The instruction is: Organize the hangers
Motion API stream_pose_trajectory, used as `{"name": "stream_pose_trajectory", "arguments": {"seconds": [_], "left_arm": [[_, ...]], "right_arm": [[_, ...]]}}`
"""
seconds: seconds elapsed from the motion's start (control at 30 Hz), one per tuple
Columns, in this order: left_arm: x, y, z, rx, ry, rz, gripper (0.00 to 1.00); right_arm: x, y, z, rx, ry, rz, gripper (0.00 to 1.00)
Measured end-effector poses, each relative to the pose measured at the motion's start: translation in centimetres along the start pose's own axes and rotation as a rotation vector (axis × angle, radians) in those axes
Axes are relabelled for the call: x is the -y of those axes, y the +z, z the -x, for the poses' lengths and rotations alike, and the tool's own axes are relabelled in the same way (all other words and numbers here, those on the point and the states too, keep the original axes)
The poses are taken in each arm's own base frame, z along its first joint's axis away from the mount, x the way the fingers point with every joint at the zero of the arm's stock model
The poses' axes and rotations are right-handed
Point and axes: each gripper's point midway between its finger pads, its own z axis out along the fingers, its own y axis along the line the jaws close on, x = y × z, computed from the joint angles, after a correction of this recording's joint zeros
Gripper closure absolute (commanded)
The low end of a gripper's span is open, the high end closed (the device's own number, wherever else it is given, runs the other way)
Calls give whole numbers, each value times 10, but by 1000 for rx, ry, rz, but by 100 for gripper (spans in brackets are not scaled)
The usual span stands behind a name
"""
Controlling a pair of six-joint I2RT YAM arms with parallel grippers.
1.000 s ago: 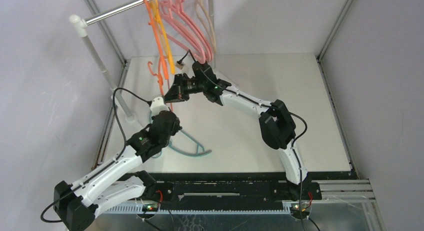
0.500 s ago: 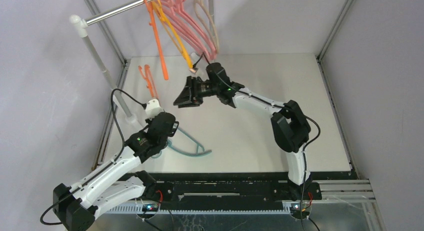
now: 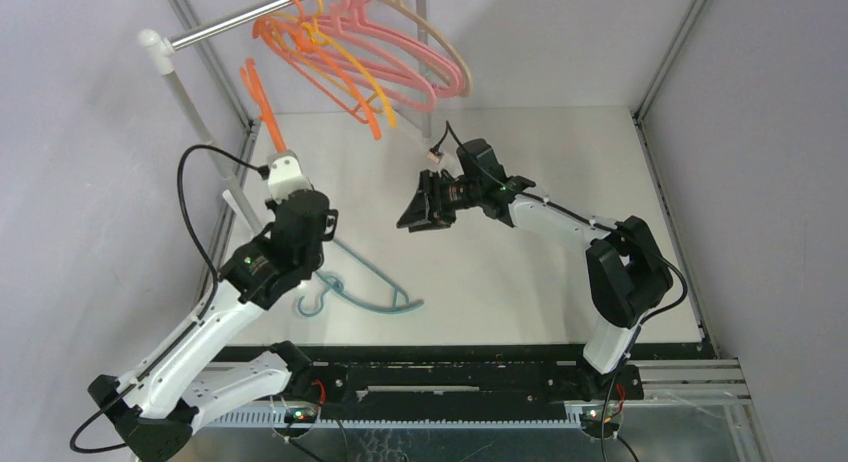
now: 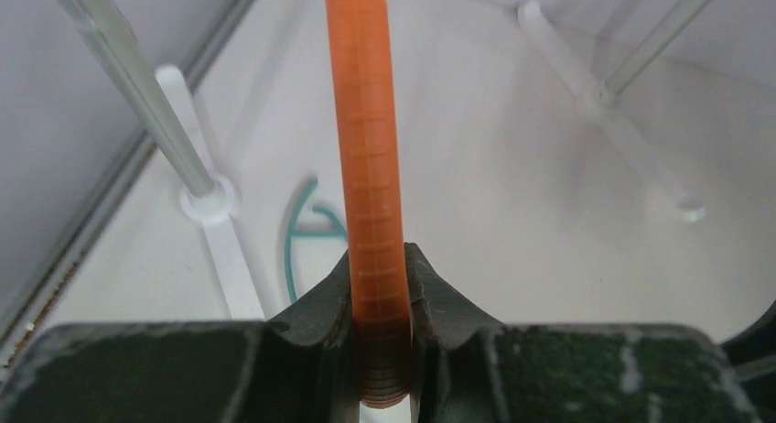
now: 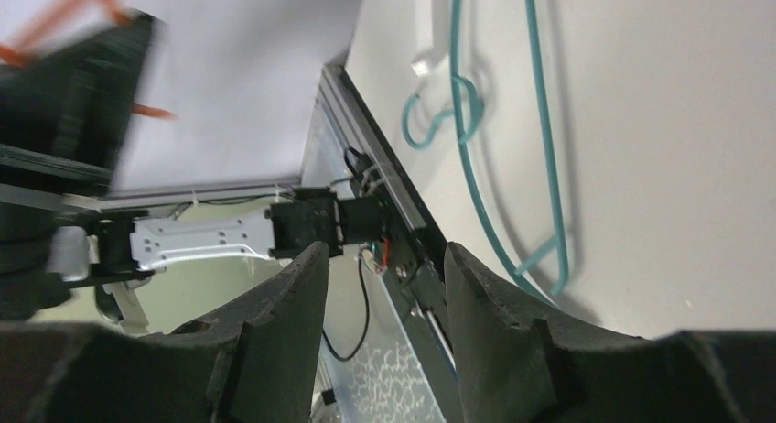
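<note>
The orange hanger's hook is still off the bar, so the left gripper will next carry the hanger outward onto the bar (image 3: 235, 22) beside the hung orange one, then let go of it.
Several pink, orange and beige hangers (image 3: 385, 62) hang on the silver rail (image 3: 235, 22) at the back left, swung out to the right. My left gripper (image 3: 281, 158) is shut on the end of one arm of an orange hanger (image 3: 258, 97), held up in the air below the rail's left end. In the left wrist view this orange hanger (image 4: 369, 157) runs straight up from between the closed fingers of the left gripper (image 4: 380, 281). A teal hanger (image 3: 365, 282) lies flat on the table. My right gripper (image 3: 415, 212) hovers open over the table's middle. Nothing is between the jaws of that right gripper (image 5: 384, 267), and the teal hanger (image 5: 499, 167) shows beyond them.
The rail's white post (image 3: 190, 102) and its foot (image 4: 209, 203) stand beside my left arm. A second white foot (image 4: 631, 148) lies further back. Grey walls with metal frame bars (image 3: 670, 52) close in the white table (image 3: 560, 182) on three sides.
My right gripper has opened and drawn back from the rail toward the table's middle; the hung hangers have swung out. My left gripper has lifted the orange hanger up and to the left.
</note>
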Motion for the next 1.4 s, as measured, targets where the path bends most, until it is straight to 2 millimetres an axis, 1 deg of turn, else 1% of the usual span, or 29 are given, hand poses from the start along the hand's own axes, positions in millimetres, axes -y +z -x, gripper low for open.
{"name": "stream_pose_trajectory", "arguments": {"seconds": [0.07,0.13,0.2,0.43,0.53,0.67,0.73,0.9,1.07,1.2,1.23,1.27,1.3,1.4], "left_arm": [[3,-2,21,34,15,3,100],[9,-2,44,69,25,0,100],[16,0,59,92,37,-2,100],[31,8,91,135,88,2,100],[31,13,104,148,88,16,100],[25,22,117,157,78,49,100],[23,27,118,152,77,58,100],[28,40,109,118,101,55,100],[41,58,102,67,128,36,100],[53,66,99,27,143,3,99],[55,66,97,20,145,-5,92],[56,66,94,10,147,-13,83],[57,66,92,0,149,-20,76],[59,64,91,-8,139,-40,59]], "right_arm": [[11,-2,-10,-17,10,-28,44],[22,-3,-18,-35,20,-56,44],[29,-4,-23,-50,27,-77,44],[34,-6,-25,-57,13,-90,45],[35,-7,-25,-57,12,-91,46],[36,-8,-23,-55,12,-90,46],[37,-9,-22,-54,13,-90,46],[41,-13,-20,-49,23,-97,47],[43,-15,-19,-48,31,-104,47],[45,-15,-20,-52,25,-109,46],[45,-15,-20,-53,23,-110,46],[46,-16,-21,-54,22,-111,46],[46,-16,-21,-56,21,-112,46],[49,-17,-23,-63,20,-122,44]]}}
